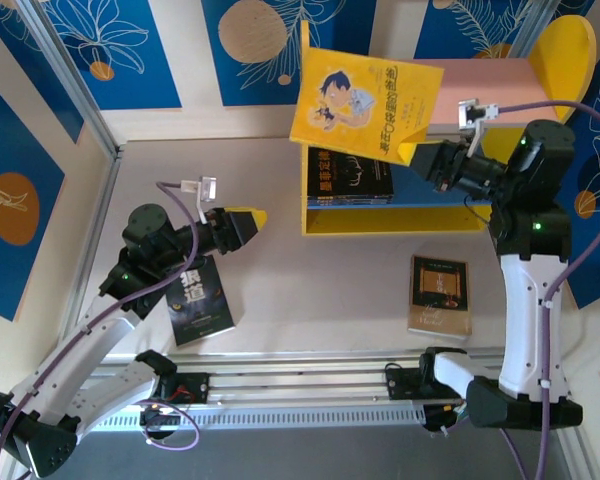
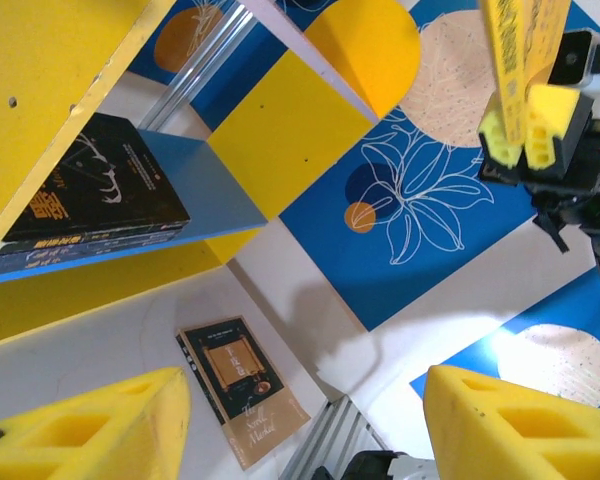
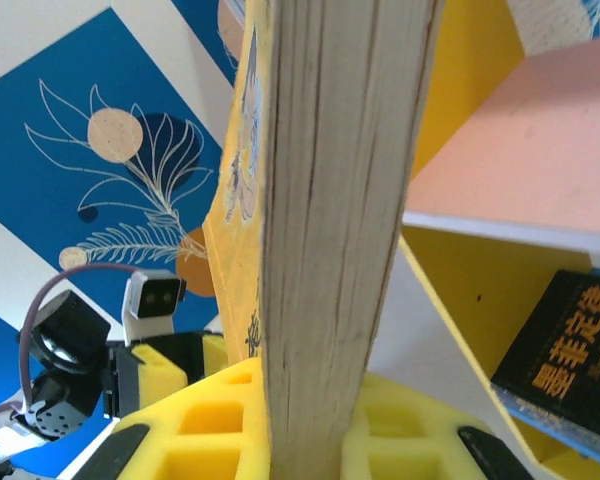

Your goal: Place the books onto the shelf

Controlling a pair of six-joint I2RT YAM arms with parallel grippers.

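Observation:
I will next move my right gripper outward and down onto the pink upper board (image 1: 490,85) and let go of the yellow book (image 1: 365,100) there, because there is open space on that board.
My right gripper (image 1: 412,152) is shut on the lower corner of a bright yellow book (image 1: 365,100) with a cartoon cover, holding it in the air in front of the shelf's pink upper board (image 1: 490,85). In the right wrist view the book's page edge (image 3: 340,200) stands upright between the yellow pads (image 3: 210,430). Dark books (image 1: 348,178) lie stacked on the blue lower board (image 2: 195,185). A brown book (image 1: 439,293) lies flat on the table. Another dark book (image 1: 202,305) lies beside my left arm. My left gripper (image 1: 248,220) is open and empty, left of the shelf.
The shelf's yellow side panel (image 1: 306,130) stands between my left gripper and the stacked books. Blue patterned walls (image 1: 20,150) enclose the table at the back and sides. A metal rail (image 1: 300,385) runs along the near edge.

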